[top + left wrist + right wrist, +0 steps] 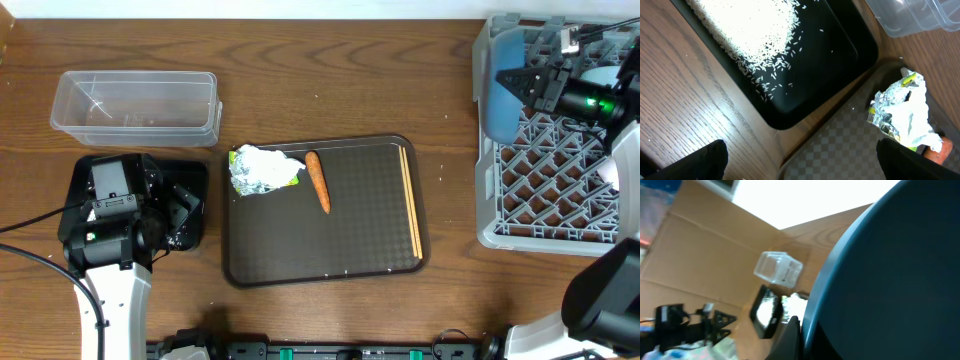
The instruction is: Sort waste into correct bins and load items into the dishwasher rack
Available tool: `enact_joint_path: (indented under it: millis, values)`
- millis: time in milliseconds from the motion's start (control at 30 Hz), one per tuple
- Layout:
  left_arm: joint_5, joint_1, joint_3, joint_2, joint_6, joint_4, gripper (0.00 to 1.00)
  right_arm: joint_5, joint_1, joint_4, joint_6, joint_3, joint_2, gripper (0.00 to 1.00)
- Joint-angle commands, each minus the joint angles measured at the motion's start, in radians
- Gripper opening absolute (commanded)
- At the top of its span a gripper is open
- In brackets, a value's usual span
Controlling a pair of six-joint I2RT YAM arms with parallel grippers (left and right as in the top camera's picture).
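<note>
The robot's right gripper will pull back and to the right in the overhead view, tip the bowl and then let go of it, because the rack's open grid [546, 152] lies that way.
My left gripper [186, 215] hangs open over the black tray [196, 172], its fingers [905, 161] spread wide with nothing between them. White rice [747, 27] lies in that black tray [840, 60]. The crumpled wrapper [262, 170] [901, 111] and the carrot [317, 182] [941, 150] lie on the brown serving tray [360, 235], with the chopsticks [410, 208] along its right side. My right gripper [518, 84] is shut on the rim of the large dark-blue bowl [503, 80] [890, 280], which it holds on edge above the left side of the grey rack [545, 190].
The clear tub [135, 105] [920, 17] stands at the back left, just behind the black tray. The right arm's body [600, 100] covers part of the rack's right side. Bare wood table [350, 70] lies between the tub and the rack.
</note>
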Motion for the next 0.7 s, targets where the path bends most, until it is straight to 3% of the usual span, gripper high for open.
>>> enact_joint_path:
  millis: [0, 200, 400, 667]
  values:
    - [-0.008, 0.004, 0.02, 0.001, -0.005, -0.003, 0.98, -0.109, -0.011, 0.002, -0.014, -0.005, 0.021, 0.01]
    - [-0.008, 0.004, 0.02, 0.001, -0.005, -0.003, 0.98, -0.097, -0.049, -0.014, 0.004, -0.005, 0.022, 0.01]
    - [-0.008, 0.004, 0.02, 0.001, -0.005, -0.003, 0.98, 0.005, -0.094, -0.138, -0.047, -0.009, 0.024, 0.01]
    - [-0.008, 0.004, 0.02, 0.001, -0.005, -0.003, 0.98, 0.006, -0.12, -0.144, -0.05, -0.043, 0.024, 0.01]
